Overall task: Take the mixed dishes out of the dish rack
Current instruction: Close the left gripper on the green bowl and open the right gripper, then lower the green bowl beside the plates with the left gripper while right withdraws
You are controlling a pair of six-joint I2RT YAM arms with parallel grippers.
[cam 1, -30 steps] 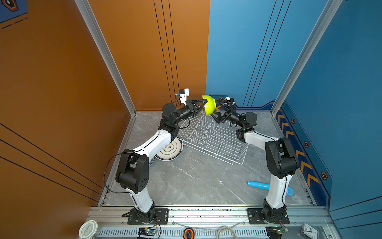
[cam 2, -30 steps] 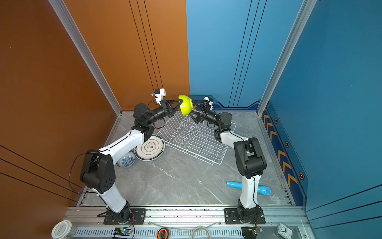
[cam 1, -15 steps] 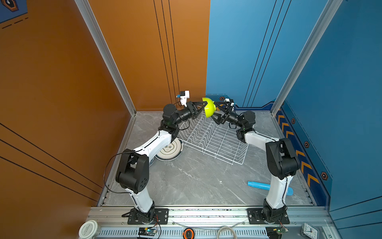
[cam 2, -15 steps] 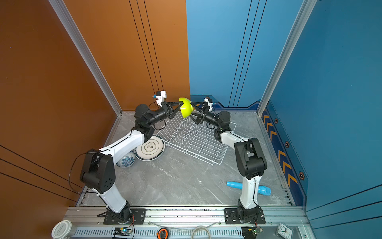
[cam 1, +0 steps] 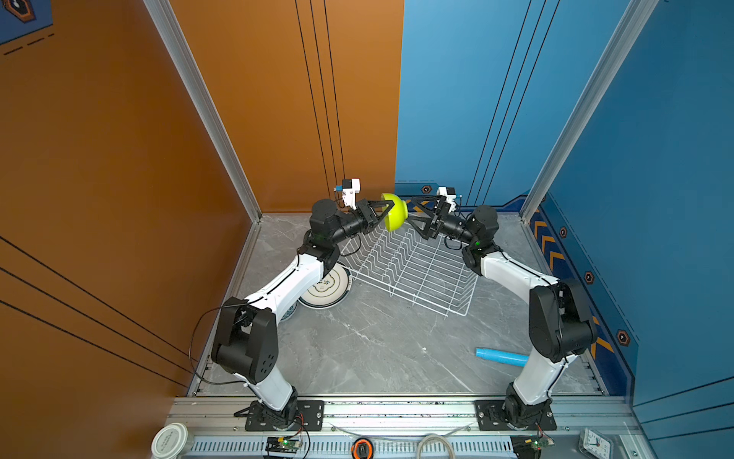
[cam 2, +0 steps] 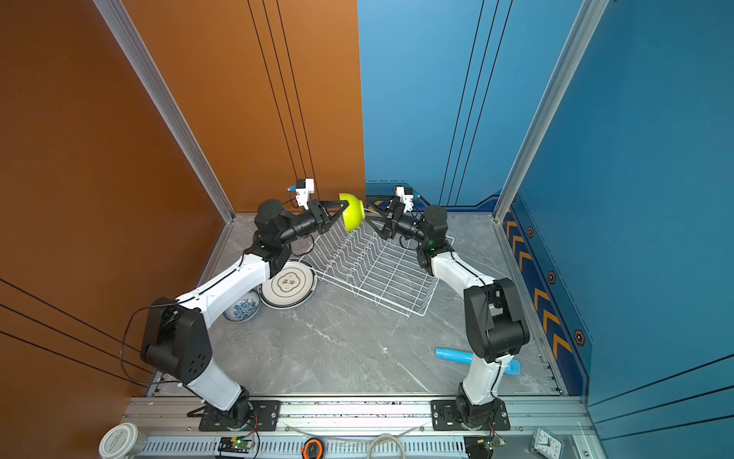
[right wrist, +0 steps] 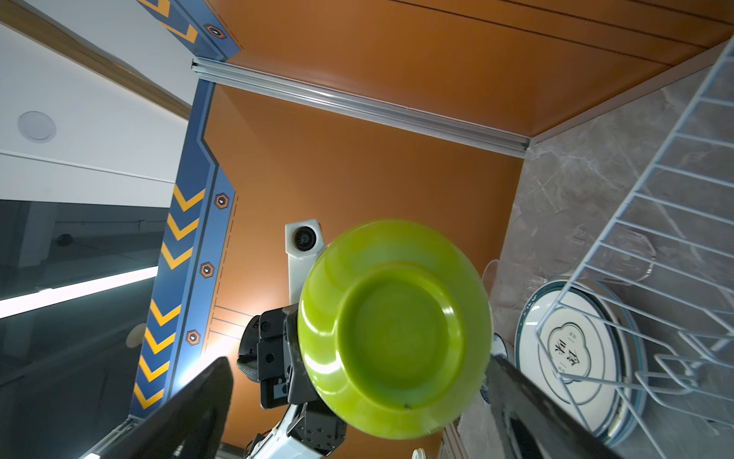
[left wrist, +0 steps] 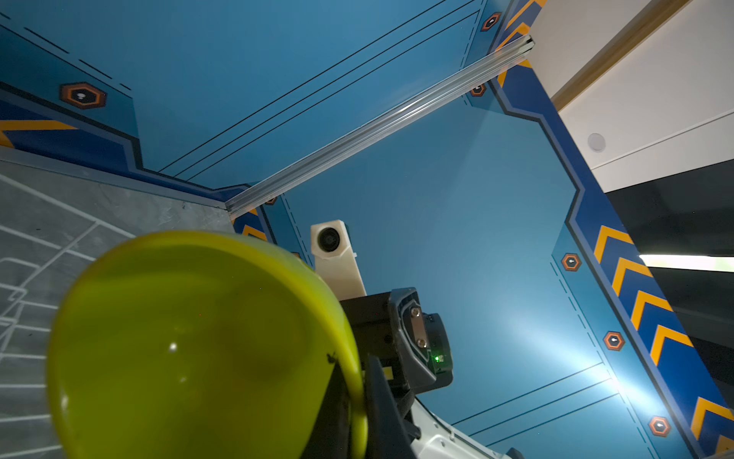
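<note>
I should next turn my left gripper downward, bring it back and lower the lime-green bowl into the white-and-blue bowl (cam 2: 243, 307) to let it go, because the white-and-blue one is open beside the plate (cam 2: 290, 282).
A lime-green bowl (cam 1: 397, 212) (cam 2: 353, 216) hangs on its side above the far end of the white wire dish rack (cam 1: 417, 274) (cam 2: 377, 270). My left gripper (cam 1: 387, 206) (cam 2: 344, 207) (left wrist: 357, 401) is shut on the bowl's (left wrist: 190, 349) rim. My right gripper (cam 1: 411, 212) (cam 2: 367, 216) (right wrist: 357, 363) is open and faces the bowl's (right wrist: 393, 326) underside, with one finger on each side and not touching it. A dark-rimmed white plate (cam 1: 329, 286) (cam 2: 290, 282) (right wrist: 572, 349) lies on the floor left of the rack. Beside it is a small white-and-blue bowl (cam 2: 243, 308).
A light blue tube (cam 1: 500, 357) (cam 2: 452, 354) lies near the right arm's base. Through the rack's wires (right wrist: 655, 198) the right wrist view shows a clear glass cup (right wrist: 627, 254) on the floor. Orange and blue walls stand close behind both grippers.
The green bowl, held by the left gripper, has drifted slightly left. The open right gripper has not followed it but stays close to its underside.
</note>
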